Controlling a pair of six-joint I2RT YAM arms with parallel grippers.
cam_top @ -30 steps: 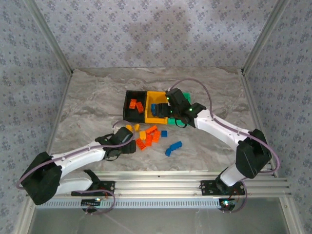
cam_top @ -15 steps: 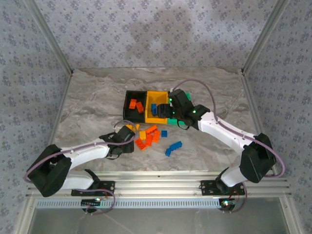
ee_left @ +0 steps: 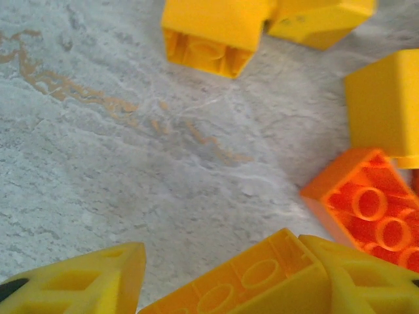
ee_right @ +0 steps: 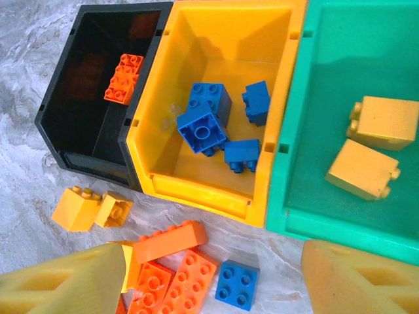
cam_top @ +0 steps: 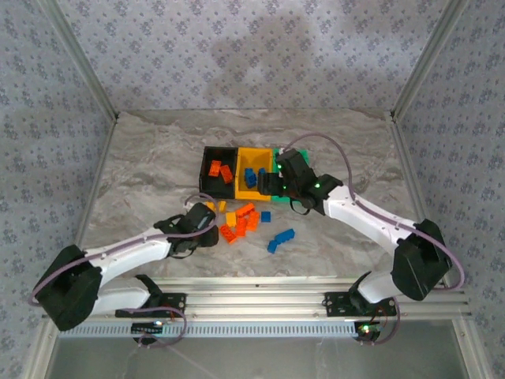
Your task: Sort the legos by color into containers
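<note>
The green bin point(cam_top: 277, 163) holds matching legos. I next need to lift the brick in my left gripper outward past the yellow-orange bin, over the green bin, and let it go.
Three joined bins stand mid-table: the black bin point(ee_right: 85, 147) holds two red-orange legos point(ee_right: 124, 78), the yellow-orange bin point(ee_right: 196, 180) several blue legos point(ee_right: 203, 127), and the green bin point(ee_right: 308, 216) two yellow-orange legos point(ee_right: 363, 169). My right gripper point(ee_right: 216, 278) hovers open and empty over the front of the bins, where the yellow-orange and green ones meet. My left gripper point(ee_left: 222, 261) sits low at a lego pile's left edge point(cam_top: 199, 227), with a yellow-orange lego point(ee_left: 255, 281) slanting between its fingers, underside up.
Loose yellow-orange legos point(ee_left: 209, 33) and a red-orange one point(ee_left: 366, 209) lie just beyond the left gripper. Two more blue legos point(cam_top: 280, 237) lie right of the pile. Bare marble table point(cam_top: 142, 174) spreads left of the bins and on the far right.
The left gripper dipped at the pile's left edge, then rose a little. The right gripper slid from over the yellow-orange bin toward its near right corner.
</note>
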